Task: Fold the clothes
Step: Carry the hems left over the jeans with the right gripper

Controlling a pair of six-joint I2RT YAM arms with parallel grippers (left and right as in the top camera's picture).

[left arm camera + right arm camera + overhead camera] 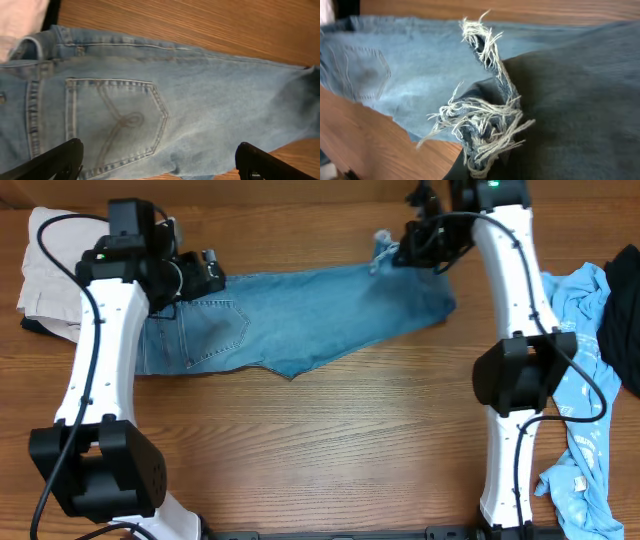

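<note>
My right gripper carries the lifted frayed hem toward the back pocket next, then brings it down onto the denim point(267, 319) beside that pocket.
The light blue jeans point(300, 315) lie flat across the back of the wooden table, waist to the left and legs to the right. My left gripper point(212, 272) hovers open over the waist end. In the left wrist view its two dark fingers point(160, 162) stand wide apart above the stitched back pocket point(117, 122), holding nothing. My right gripper point(400, 248) is at the frayed hem point(383, 250) at the back right. In the right wrist view the frayed hem point(490, 125) is bunched and lifted right at the jaws, which are mostly hidden by dark denim.
Beige trousers point(45, 265) lie at the back left and also show as pale cloth in the left wrist view point(20, 22). A cyan T-shirt with white print point(585, 390) lies along the right edge, with a dark garment point(622, 310) beside it.
</note>
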